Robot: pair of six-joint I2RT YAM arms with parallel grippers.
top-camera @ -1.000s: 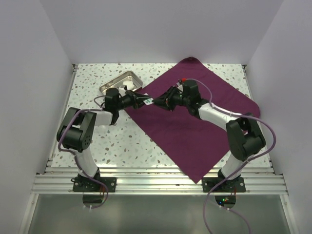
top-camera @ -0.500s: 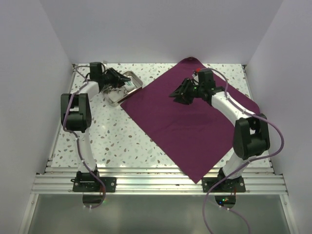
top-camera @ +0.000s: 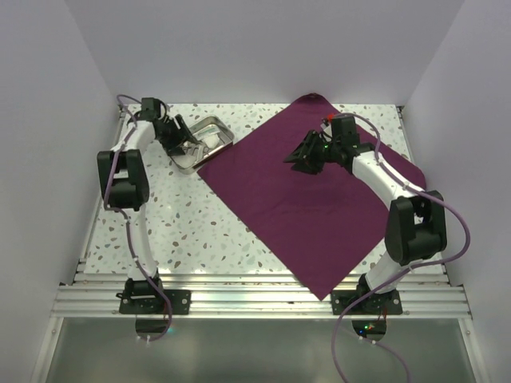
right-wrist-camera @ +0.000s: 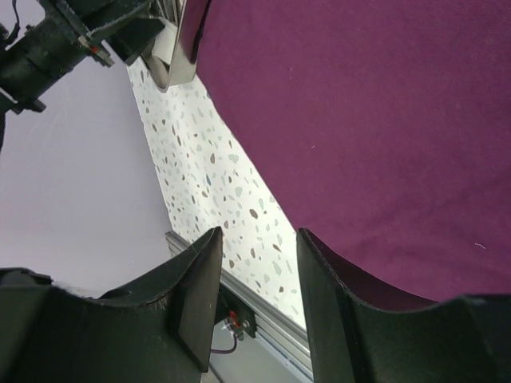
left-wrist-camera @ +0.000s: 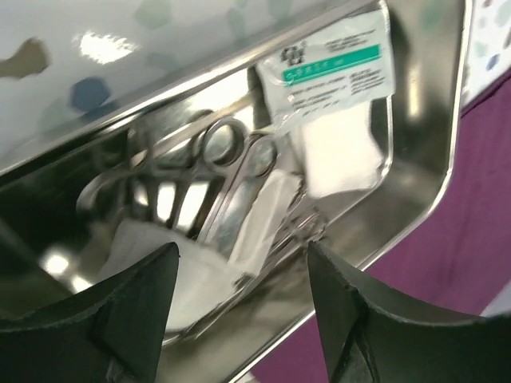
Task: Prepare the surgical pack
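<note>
The gauze is below my left gripper's fingers, so my left gripper will slide to the left in the top view next, to straddle the rim at the tray's end.
The plum-purple cloth (top-camera: 319, 199) lies spread flat over the right half of the table. At its upper left corner stands the steel tray (top-camera: 226, 133). In the left wrist view the tray (left-wrist-camera: 447, 159) holds silver scissors or forceps (left-wrist-camera: 219, 155), white gauze pads (left-wrist-camera: 339, 155) and a green-striped packet (left-wrist-camera: 331, 68). My left gripper (left-wrist-camera: 243, 263) hovers open just over the tray's near side with nothing between its fingers; from above the left gripper (top-camera: 182, 140) is at the tray's left end. My right gripper (top-camera: 306, 157) hangs open and empty over the cloth (right-wrist-camera: 383, 120).
The speckled table (top-camera: 184, 223) is walled in by white panels on three sides. An aluminium rail (top-camera: 255, 299) with both arm bases runs along the near edge. In the right wrist view the tray's corner (right-wrist-camera: 188, 40) and the left arm (right-wrist-camera: 64, 44) show at upper left.
My left arm swung from the cloth's left edge to the tray with a packet and opened; the packet now lies in the tray. My right gripper drew back right and opened.
</note>
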